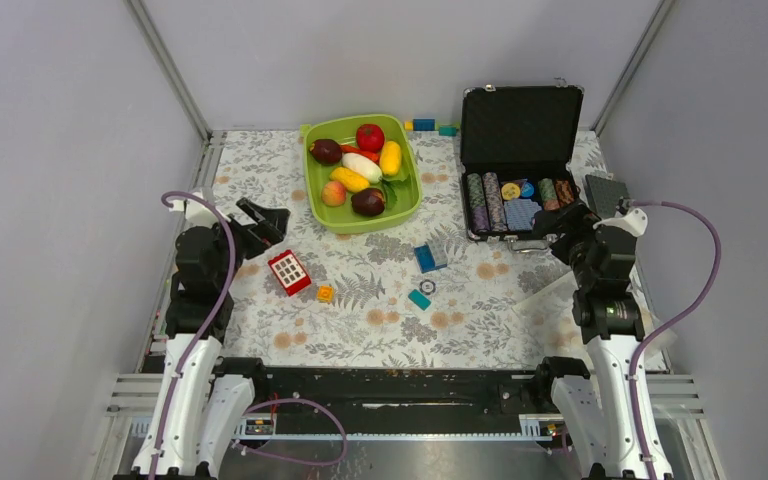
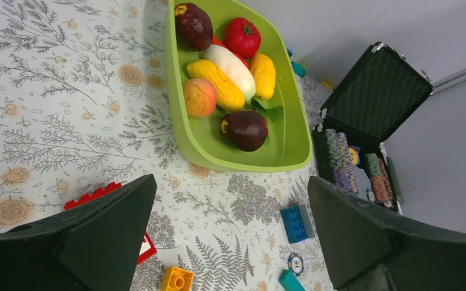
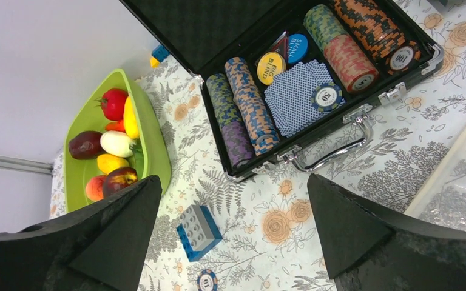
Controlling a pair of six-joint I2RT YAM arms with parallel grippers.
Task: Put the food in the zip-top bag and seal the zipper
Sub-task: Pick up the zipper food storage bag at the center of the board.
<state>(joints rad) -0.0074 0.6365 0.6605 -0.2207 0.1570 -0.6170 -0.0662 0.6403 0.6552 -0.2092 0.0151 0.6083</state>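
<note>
I should next pull my right gripper back from the case and lower it, with its fingers tipping down, onto the bag's zipper strip (image 1: 546, 291) (image 3: 445, 162), because the empty bag is lying flat.
The food (image 1: 360, 168) lies in a lime-green tray (image 1: 412, 200) at the back centre: red, maroon, white, yellow and peach pieces. It also shows in the left wrist view (image 2: 230, 66) and the right wrist view (image 3: 112, 145). The clear zip-top bag (image 1: 558, 305) lies flat at the right, beside my right arm; its zipper strip (image 3: 446, 163) shows in the right wrist view. My left gripper (image 1: 272, 225) (image 2: 230, 188) is open and empty, left of and nearer than the tray. My right gripper (image 1: 552, 228) (image 3: 230, 182) is open and empty, in front of the case.
An open black poker case (image 1: 520, 130) with striped chips stands at the back right. Loose blocks lie mid-table: red-white (image 1: 289, 271), orange (image 1: 325, 293), blue-grey (image 1: 430, 257), teal (image 1: 419, 298), plus one chip (image 1: 427, 286). More blocks (image 1: 424, 125) sit behind the tray.
</note>
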